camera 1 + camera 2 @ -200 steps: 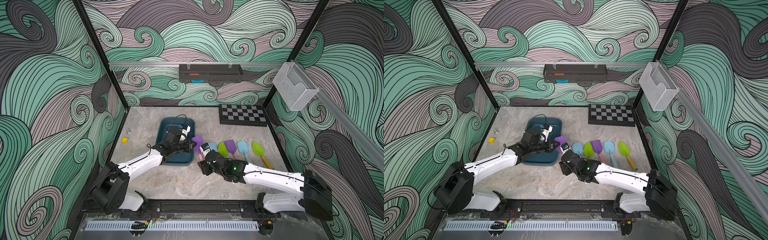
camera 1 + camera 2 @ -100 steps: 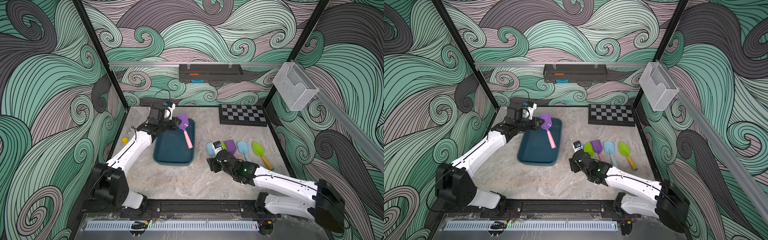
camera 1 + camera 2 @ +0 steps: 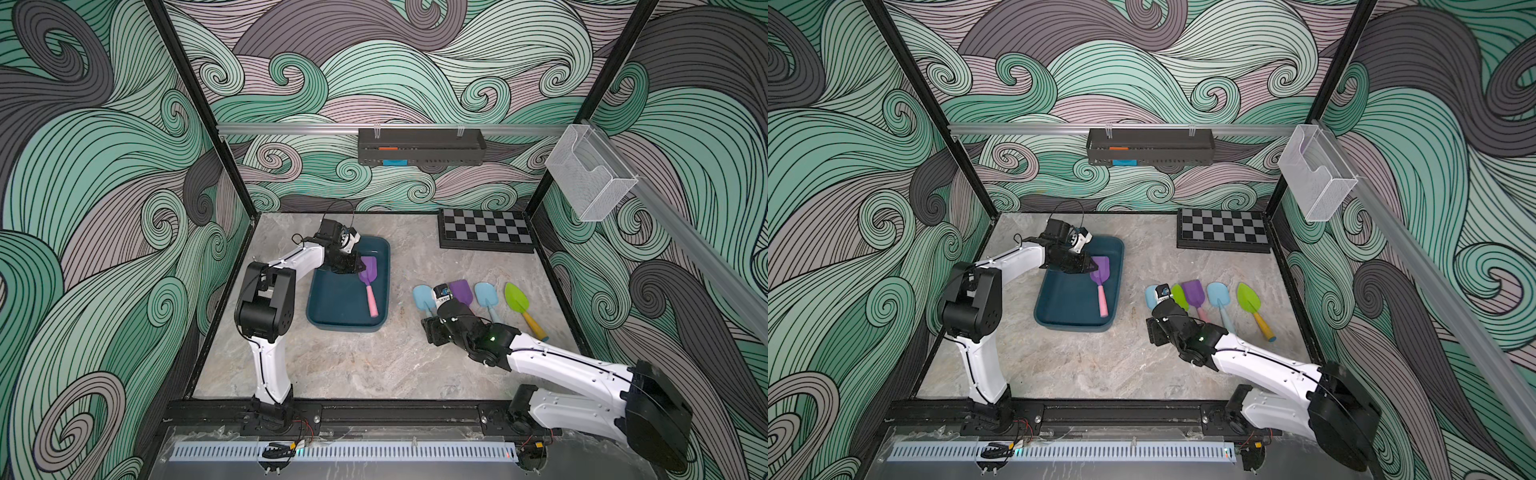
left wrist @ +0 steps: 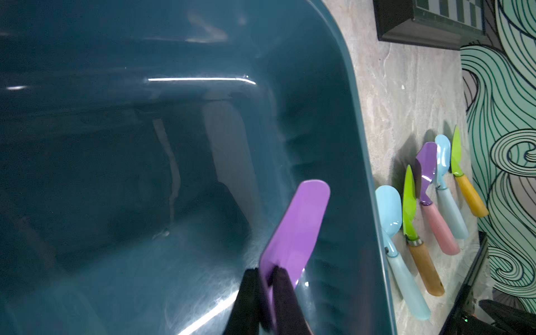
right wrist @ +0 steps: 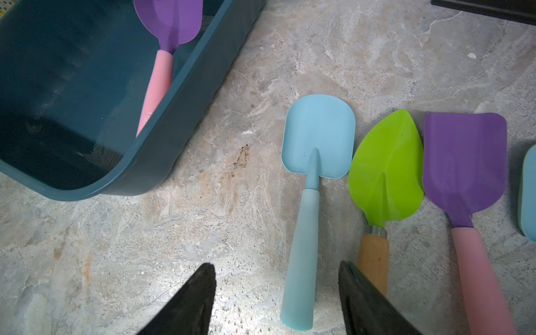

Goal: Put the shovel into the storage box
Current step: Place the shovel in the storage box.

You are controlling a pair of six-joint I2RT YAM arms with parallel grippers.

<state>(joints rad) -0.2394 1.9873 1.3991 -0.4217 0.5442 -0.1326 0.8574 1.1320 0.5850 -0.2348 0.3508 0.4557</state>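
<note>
The left gripper will next move down toward the side of the box that faces the loose shovels and let go of the purple shovel's blade, because the whole purple shovel is already inside the box's rim.
The storage box is a dark teal tub left of the table's middle, seen in both top views. My left gripper is at its far end, shut on the blade of a purple shovel with a pink handle. The handle slants down inside the box along its right wall. In the left wrist view the black fingers pinch the blade's edge. My right gripper is open low over the table, straddling the handle of a light blue shovel.
Right of the box lies a row of shovels: light blue, lime green, purple, light blue, lime green. A chessboard sits at the back right. A black tray and a wire basket hang on the walls.
My left arm carried the purple shovel from beside the right gripper to the box's far end and lowered it inside. My right arm drew back to the row of shovels and opened slightly.
</note>
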